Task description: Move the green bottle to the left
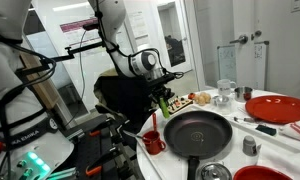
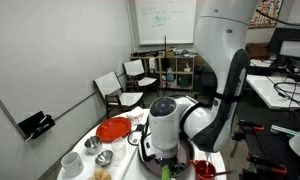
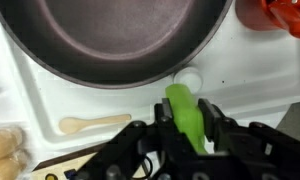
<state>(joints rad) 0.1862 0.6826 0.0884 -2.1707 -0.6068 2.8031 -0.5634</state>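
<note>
My gripper moves down beside the pan's rim next to release the green bottle, since bare tabletop between the white cap and wooden spoon lies open below it.
The green bottle [image 3: 187,115] is a small light-green plastic bottle held between my gripper's [image 3: 186,128] two black jaws, which press on both its sides. It sits just off the rim of the black frying pan [image 3: 120,40], over the white table. In an exterior view the gripper [image 1: 163,96] hangs at the pan's [image 1: 198,130] far left edge with the bottle [image 1: 165,105] in it. In an exterior view only a sliver of green [image 2: 166,172] shows below the wrist.
A red mug [image 1: 154,143] stands near the pan, also in the wrist view [image 3: 280,12]. A wooden spoon [image 3: 95,124] and a white round cap [image 3: 188,78] lie on the table. A red plate [image 1: 275,108], grey metal cup [image 1: 251,145] and glass jars [image 1: 225,90] stand further off.
</note>
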